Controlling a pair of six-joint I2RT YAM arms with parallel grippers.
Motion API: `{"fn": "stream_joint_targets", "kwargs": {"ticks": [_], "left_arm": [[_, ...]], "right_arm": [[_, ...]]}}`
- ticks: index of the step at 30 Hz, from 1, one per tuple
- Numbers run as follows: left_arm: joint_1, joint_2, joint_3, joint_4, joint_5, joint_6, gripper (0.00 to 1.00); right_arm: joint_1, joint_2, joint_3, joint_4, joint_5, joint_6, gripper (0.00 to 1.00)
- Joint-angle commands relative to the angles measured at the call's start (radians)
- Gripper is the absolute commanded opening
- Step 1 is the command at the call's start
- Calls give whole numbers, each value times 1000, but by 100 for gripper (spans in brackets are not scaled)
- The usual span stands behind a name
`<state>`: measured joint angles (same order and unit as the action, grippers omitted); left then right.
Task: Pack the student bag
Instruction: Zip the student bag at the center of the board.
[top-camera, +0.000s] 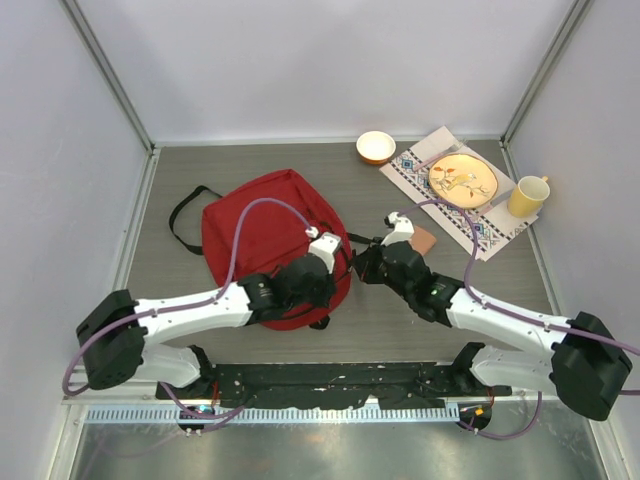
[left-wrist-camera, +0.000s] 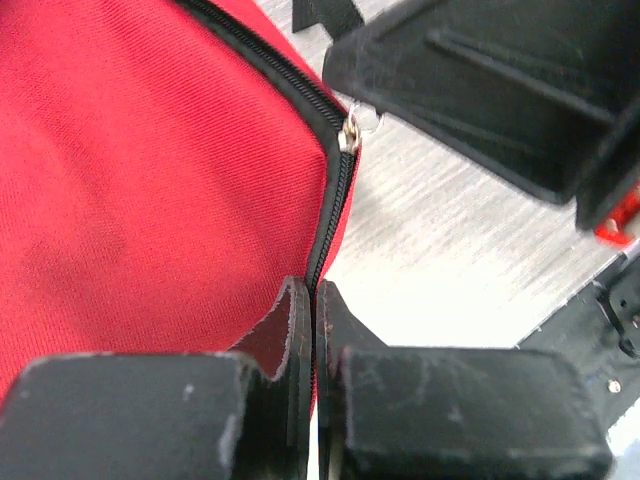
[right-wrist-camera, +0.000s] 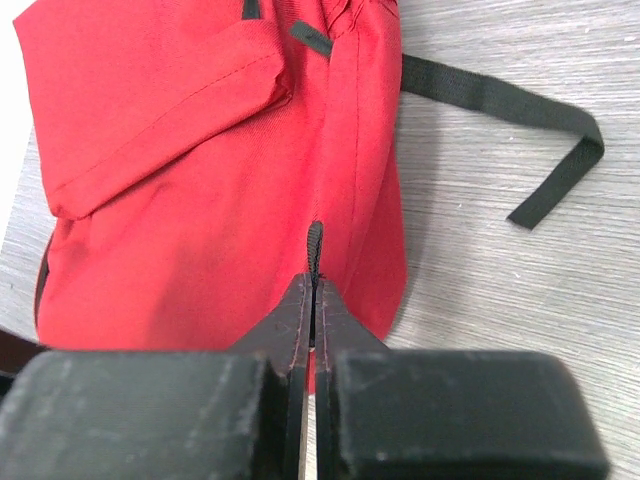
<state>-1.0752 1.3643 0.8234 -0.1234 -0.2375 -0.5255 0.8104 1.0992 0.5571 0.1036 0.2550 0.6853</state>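
Observation:
The robot's right gripper will pull the zipper pull (right-wrist-camera: 315, 243) outward to the short black tab (right-wrist-camera: 310, 38) to bring the slider along and then let go, since the tab is outward of the gripper.
The student bag (top-camera: 262, 235) is a red backpack lying flat on the table, left of centre. Both grippers meet at its right edge. My left gripper (top-camera: 328, 268) is shut, pinching the bag's dark zipper edge (left-wrist-camera: 330, 215) between its fingertips (left-wrist-camera: 298, 310); its own midpoint shows in the left wrist view (left-wrist-camera: 315, 296). A silver zipper slider (left-wrist-camera: 349, 134) sits just beyond, under the other gripper's black body (left-wrist-camera: 480, 90). My right gripper (top-camera: 366, 262) is shut on a black cord zipper pull (right-wrist-camera: 315, 243) over the red fabric (right-wrist-camera: 180, 200); it shows in the right wrist view (right-wrist-camera: 313, 292).
A small brown flat item (top-camera: 425, 240) lies by my right wrist. At the back right are an orange-rimmed bowl (top-camera: 375, 146), a patterned placemat (top-camera: 490, 235) with a yellow plate (top-camera: 462, 180), and a yellow mug (top-camera: 527, 195). Black straps (top-camera: 185, 212) trail left of the bag and one (right-wrist-camera: 520, 105) trails right.

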Motion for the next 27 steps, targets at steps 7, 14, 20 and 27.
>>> {"fn": "stream_joint_targets", "kwargs": {"ticks": [7,14,20,27], "left_arm": [[-14,-295,-250,-58,50,-189,0],[-55,-355,-288,-110,44,-245,0],[-91,-378,-313,-124,29,-280,0],[-127,-421,-358,-128,0,-332,0]], "right_arm": [[-31,117,107,125,27,-21,1],[-79,226,182,191,-11,-39,1],[-125,343,251,248,-60,-52,1],[-178,445,323,309,-85,-47,1]]}}
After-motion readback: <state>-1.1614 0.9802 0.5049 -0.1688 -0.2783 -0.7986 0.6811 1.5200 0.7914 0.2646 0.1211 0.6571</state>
